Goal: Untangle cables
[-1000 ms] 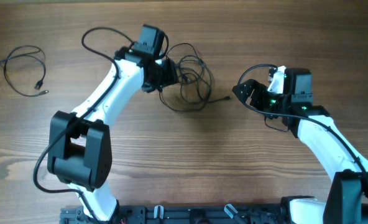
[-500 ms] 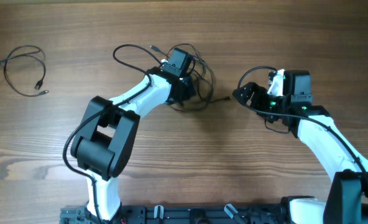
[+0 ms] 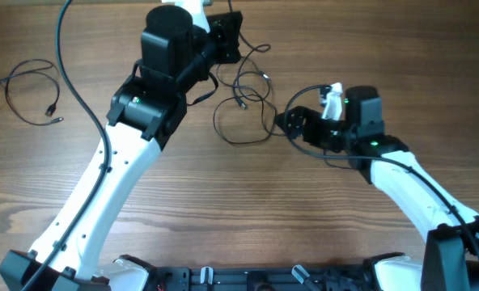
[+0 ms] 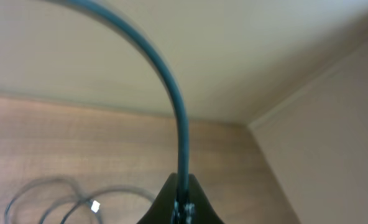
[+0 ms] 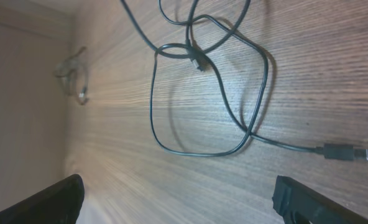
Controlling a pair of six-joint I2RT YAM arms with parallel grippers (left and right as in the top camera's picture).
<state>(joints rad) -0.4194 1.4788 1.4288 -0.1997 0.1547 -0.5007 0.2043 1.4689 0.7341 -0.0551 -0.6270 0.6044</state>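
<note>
My left gripper will next carry the piece of cable down and to the left in the overhead view and let it go there, because the bare wood in that spot is clear of the cable loops.
Thin black cables (image 3: 265, 89) lie in loose overlapping loops in mid-table, one small plug (image 3: 241, 103) inside the loops. My left gripper (image 3: 233, 47) is raised near the far edge, shut on one cable strand (image 4: 183, 137) that arcs up out of its tips (image 4: 183, 190). Below it in the left wrist view more loops and a white-tipped plug (image 4: 95, 205) rest on the wood. My right gripper (image 3: 285, 124) stands open just right of the loops, low over the table. In its own view a large loop (image 5: 154, 106) and a plug end (image 5: 342, 152) lie ahead of its spread fingers (image 5: 53, 200).
A separate thin black cable (image 3: 29, 89) lies coiled at the table's far left, also faintly visible as a blurred cable (image 5: 75, 74) in the right wrist view. The left arm's own thick cable (image 3: 71, 65) arcs over the left side. A rail (image 3: 247, 279) runs along the near edge.
My left gripper closed on a cable strand and the arm swung up and back, pulling the tangle into wider loops. The right gripper shifted left toward the loops, still open.
</note>
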